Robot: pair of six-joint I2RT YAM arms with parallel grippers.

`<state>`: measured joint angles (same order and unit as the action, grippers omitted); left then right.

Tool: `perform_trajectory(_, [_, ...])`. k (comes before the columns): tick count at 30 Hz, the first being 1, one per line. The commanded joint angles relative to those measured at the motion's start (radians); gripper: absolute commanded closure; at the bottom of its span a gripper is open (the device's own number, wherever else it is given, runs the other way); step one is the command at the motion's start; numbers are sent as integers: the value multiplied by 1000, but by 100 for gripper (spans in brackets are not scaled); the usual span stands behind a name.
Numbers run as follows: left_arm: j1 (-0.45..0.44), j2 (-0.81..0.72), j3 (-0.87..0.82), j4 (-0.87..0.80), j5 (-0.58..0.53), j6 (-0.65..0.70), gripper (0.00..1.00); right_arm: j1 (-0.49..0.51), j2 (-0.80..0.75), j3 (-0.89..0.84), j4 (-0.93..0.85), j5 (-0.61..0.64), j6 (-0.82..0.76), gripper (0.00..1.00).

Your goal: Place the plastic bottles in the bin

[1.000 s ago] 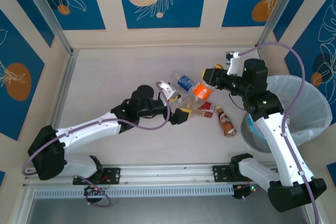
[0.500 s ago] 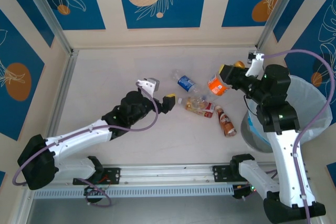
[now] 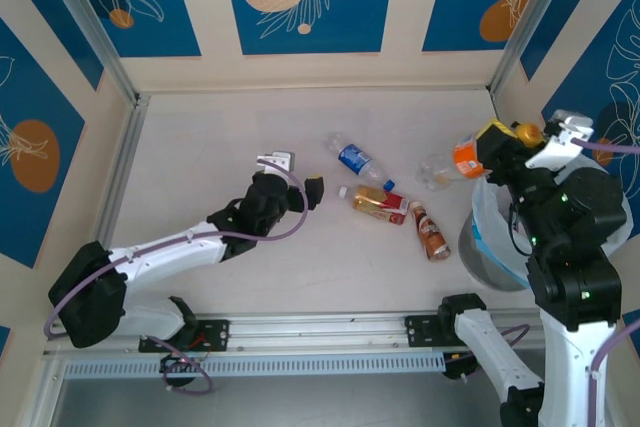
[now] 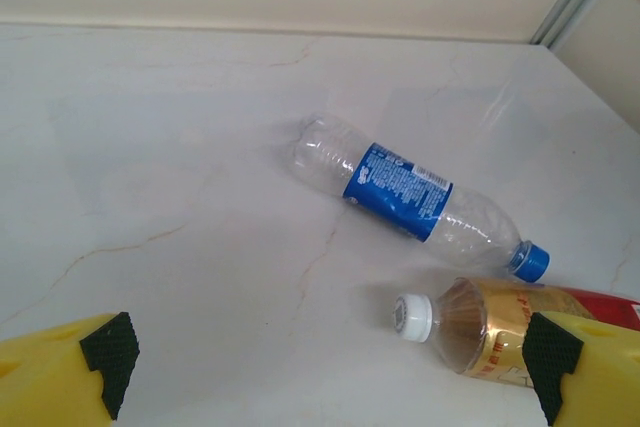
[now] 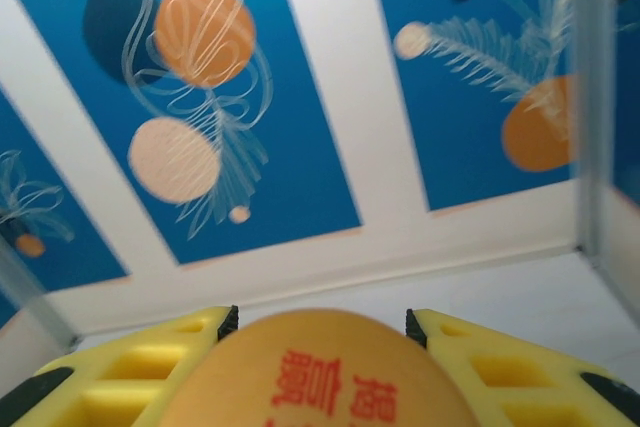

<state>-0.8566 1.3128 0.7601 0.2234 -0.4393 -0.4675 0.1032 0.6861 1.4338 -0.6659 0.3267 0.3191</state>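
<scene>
The clear bottle still sticks out over the tabletop, so my right gripper will next swing past the bin's rim and tip down over the bin's lined opening [image 3: 499,219].
My right gripper [image 3: 492,145] is shut on a clear bottle with an orange label [image 3: 462,159], held in the air over the left rim of the bin [image 3: 485,257]. In the right wrist view the orange bottle [image 5: 320,377] sits between the yellow fingers [image 5: 150,372]. Three bottles lie on the table: a blue-labelled one [image 3: 355,159], a gold-and-red one [image 3: 380,204] and a brown one [image 3: 430,232]. My left gripper [image 3: 305,184] stands open just left of them. Its wrist view has the blue-labelled bottle [image 4: 400,187] ahead and the gold bottle [image 4: 490,332] by the right fingertip [image 4: 555,357].
The bin with its white liner stands on the table, at its right end, largely hidden behind my right arm. Walls with blue panels and metal posts [image 3: 120,77] close the table at the back and sides. The tabletop [image 3: 220,137] is pale and bare on the left.
My right arm has lifted the orange-labelled bottle off the pile and swung it right to the bin's rim. The left gripper has drawn back left from the bottles.
</scene>
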Motion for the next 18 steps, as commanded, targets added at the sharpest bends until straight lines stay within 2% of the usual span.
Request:
perform_trajectory(1, [20,17,26,9,4,-21,0,-5,-14,51,-40,232,-71,100])
perform_trajectory(6, [32,30,29,18,54,-28,0,-5,-31,107,-77,408,-159,100])
perform_trajectory(18, [48,64,56,0,107,-39,0,-3,-37,84,-43,661,-356,100])
